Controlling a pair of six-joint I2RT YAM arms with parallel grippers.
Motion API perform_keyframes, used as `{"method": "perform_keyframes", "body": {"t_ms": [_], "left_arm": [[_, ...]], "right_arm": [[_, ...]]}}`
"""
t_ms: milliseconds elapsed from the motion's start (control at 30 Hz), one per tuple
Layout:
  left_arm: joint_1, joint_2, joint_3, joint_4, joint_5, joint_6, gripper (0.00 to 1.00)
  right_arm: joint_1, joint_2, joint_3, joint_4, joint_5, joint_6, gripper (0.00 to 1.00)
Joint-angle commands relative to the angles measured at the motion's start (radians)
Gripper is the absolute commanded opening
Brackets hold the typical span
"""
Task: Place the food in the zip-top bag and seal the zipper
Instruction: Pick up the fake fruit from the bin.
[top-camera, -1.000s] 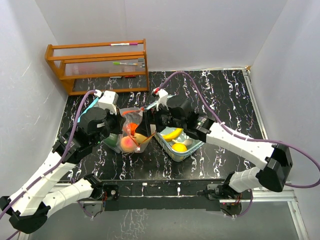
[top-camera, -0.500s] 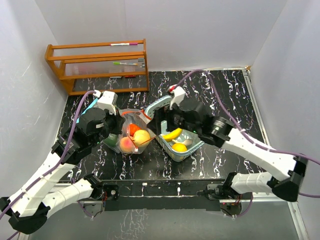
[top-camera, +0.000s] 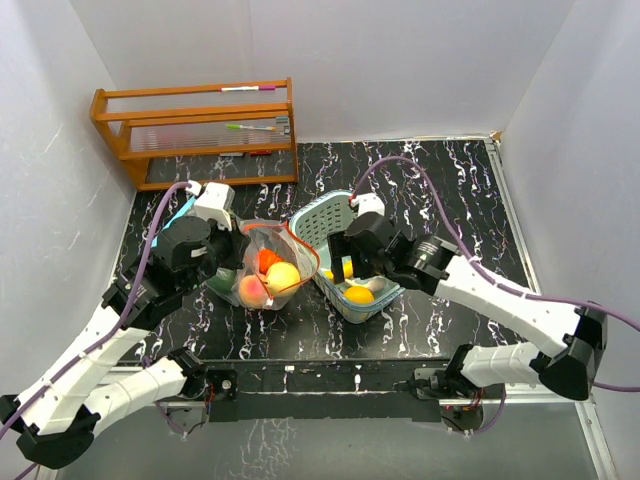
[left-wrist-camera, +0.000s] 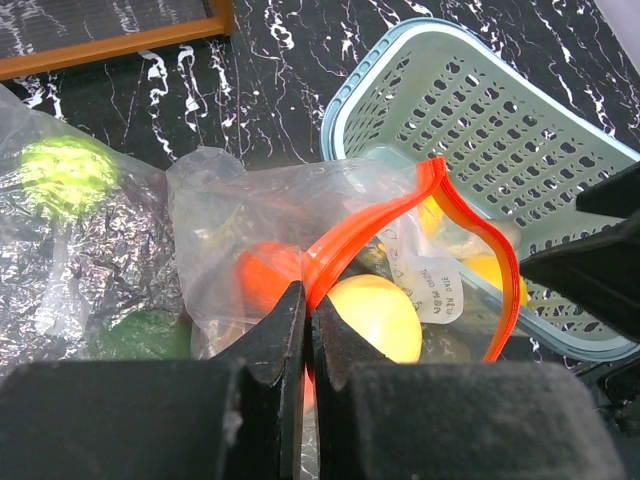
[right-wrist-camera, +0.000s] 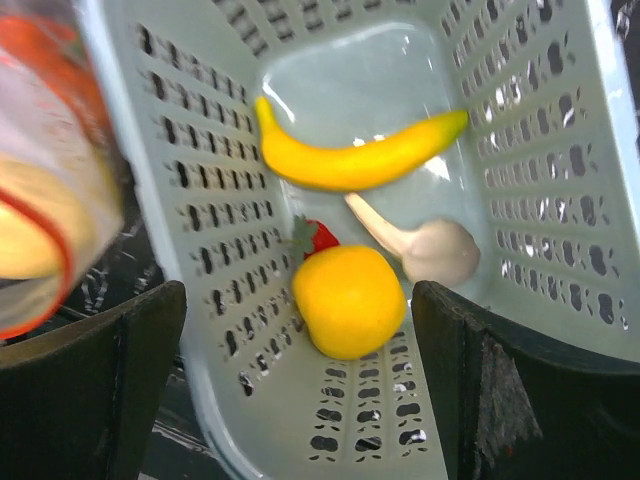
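My open right gripper moves down and back into the teal basket (right-wrist-camera: 200, 200) and around the round yellow fruit (right-wrist-camera: 350, 302) next, since the fruit lies well below the basket's rim.
The clear zip-top bag (top-camera: 270, 265) with an orange zipper (left-wrist-camera: 400, 215) stands open at the table's middle. My left gripper (left-wrist-camera: 307, 300) is shut on the zipper rim at the bag's near left edge. Inside the bag lie a yellow fruit (left-wrist-camera: 375, 315), an orange piece (left-wrist-camera: 265, 275) and a peach one (top-camera: 252, 290). My right gripper (right-wrist-camera: 298, 300) hangs open over the teal basket (right-wrist-camera: 200, 200), holding nothing. In the basket are a banana (right-wrist-camera: 355, 160), a round yellow fruit (right-wrist-camera: 348, 300), a strawberry (right-wrist-camera: 320, 237) and a pale bulb (right-wrist-camera: 432, 250).
A wooden rack (top-camera: 195, 130) with pens stands at the back left. A green fruit (left-wrist-camera: 65, 175) shows through crinkled plastic left of the bag. White walls close in both sides. The basket (top-camera: 318, 215) touches the bag's right side.
My right gripper has pulled away from the bag's mouth, moving right and down over the basket, still open. The left gripper keeps its hold on the rim.
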Motion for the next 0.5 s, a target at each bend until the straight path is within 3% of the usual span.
{"method": "perform_keyframes", "body": {"t_ms": [0, 467], "left_arm": [[0.006, -0.032, 0.008, 0.006, -0.004, 0.007, 0.00], [0.007, -0.053, -0.015, 0.009, -0.018, 0.019, 0.00]], "right_arm": [[0.000, 0.028, -0.017, -0.025, 0.032, 0.033, 0.98], [0.000, 0.117, -0.158, -0.006, -0.103, 0.045, 0.84]]}}
